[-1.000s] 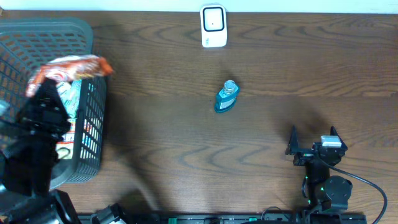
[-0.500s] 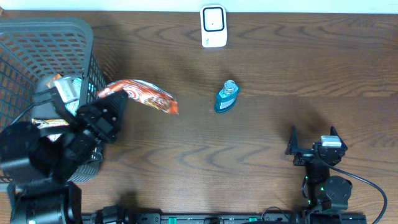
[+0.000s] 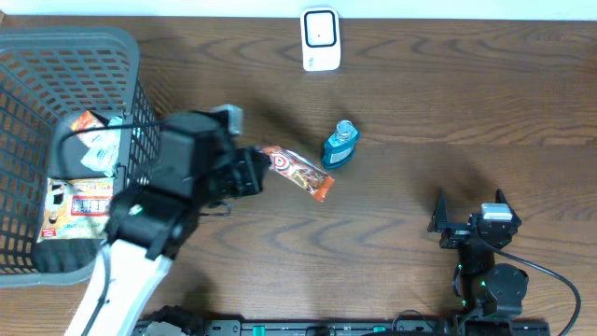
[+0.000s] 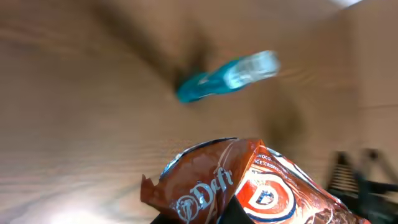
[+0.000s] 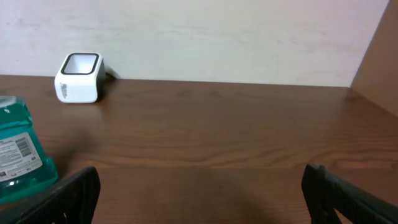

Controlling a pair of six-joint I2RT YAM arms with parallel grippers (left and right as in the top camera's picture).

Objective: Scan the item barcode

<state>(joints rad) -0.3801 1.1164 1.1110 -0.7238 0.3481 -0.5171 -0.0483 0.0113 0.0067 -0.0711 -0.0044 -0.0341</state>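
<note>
I next bring my left gripper down to the right in the overhead view to let go of the packet, because the tabletop (image 3: 338,186) beside the blue bottle is below, on that side.
My left gripper (image 3: 259,172) is shut on one end of an orange-brown snack packet (image 3: 300,175), held above the middle of the table and sticking out to the right. In the left wrist view the packet (image 4: 249,186) fills the lower frame, and no barcode shows on it. The white barcode scanner (image 3: 320,39) stands at the table's far edge and also shows in the right wrist view (image 5: 78,77). My right gripper (image 3: 469,207) rests at the near right, open and with nothing between its fingers (image 5: 74,193).
A blue bottle (image 3: 340,145) stands just behind the packet's free end, with a barcode label facing the right wrist camera (image 5: 18,152). A grey mesh basket (image 3: 56,56) at the left holds more packets (image 3: 79,201).
The left arm has swung right, out of the basket, carrying the snack packet to the table's middle near the blue bottle. The right arm has not moved.
</note>
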